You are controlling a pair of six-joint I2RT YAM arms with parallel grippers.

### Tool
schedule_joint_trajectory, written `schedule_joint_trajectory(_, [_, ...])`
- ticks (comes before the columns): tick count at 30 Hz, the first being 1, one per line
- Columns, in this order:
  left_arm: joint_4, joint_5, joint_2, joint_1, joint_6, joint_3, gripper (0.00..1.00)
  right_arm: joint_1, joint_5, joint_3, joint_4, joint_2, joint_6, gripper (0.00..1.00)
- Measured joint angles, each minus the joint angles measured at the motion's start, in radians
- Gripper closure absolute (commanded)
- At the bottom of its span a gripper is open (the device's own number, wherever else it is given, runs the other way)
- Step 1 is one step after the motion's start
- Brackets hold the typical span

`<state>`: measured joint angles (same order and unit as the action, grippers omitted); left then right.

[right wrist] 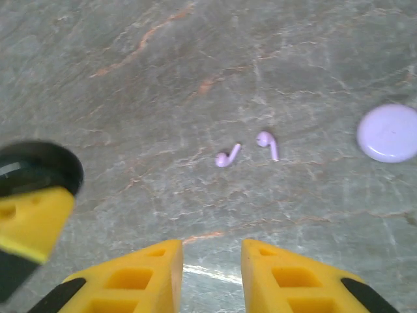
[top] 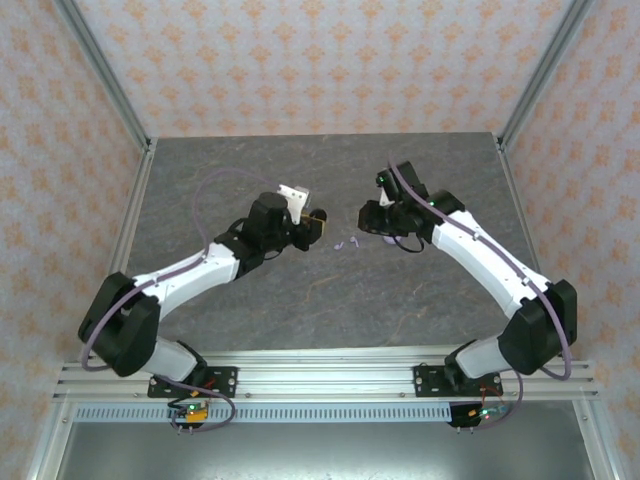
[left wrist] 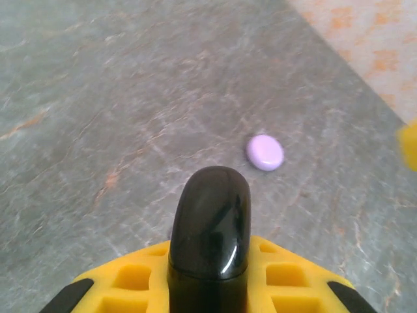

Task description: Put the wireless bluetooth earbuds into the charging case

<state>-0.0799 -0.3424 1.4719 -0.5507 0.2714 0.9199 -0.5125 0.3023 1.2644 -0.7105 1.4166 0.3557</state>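
I need to carry the black charging case (left wrist: 210,228) outward with my left gripper next. Then I need to lower it and release it.
Two pale lavender earbuds (right wrist: 227,156) (right wrist: 267,143) lie close together on the grey table, ahead of my right gripper (right wrist: 210,261). That gripper hangs above the table, open, with nothing between its yellow fingers. From above, the earbuds (top: 345,243) lie between the two grippers. My left gripper (left wrist: 210,277) is shut on a glossy black charging case (left wrist: 210,228), held edge-on above the table with a seam line showing. The same black case (right wrist: 39,166) shows at the left of the right wrist view. A round lavender case (right wrist: 389,132) (left wrist: 264,152) lies flat, right of the earbuds.
The grey marbled table (top: 300,300) is walled by patterned panels with metal posts (top: 105,80) at the back corners. Both arms reach in from the near rail (top: 320,380), their grippers close to each other at mid-table.
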Motion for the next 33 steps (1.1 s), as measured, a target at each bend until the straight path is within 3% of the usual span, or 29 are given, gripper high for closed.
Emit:
schedule_joint_trajectory(11, [0.260, -0.013, 0.312, 0.058, 0.148, 0.339, 0.88, 0.055, -0.052, -0.125, 0.005, -0.064, 0.038, 0.68])
schedule_joint_trajectory(25, [0.460, -0.079, 0.711, 0.101, 0.174, 0.789, 0.88, 0.055, -0.051, -0.196, 0.046, -0.064, 0.037, 0.68])
schedule_joint_trajectory(33, [0.540, -0.103, 0.866, 0.110, 0.174, 0.992, 0.88, 0.055, -0.036, -0.199, 0.057, -0.064, 0.037, 0.68])
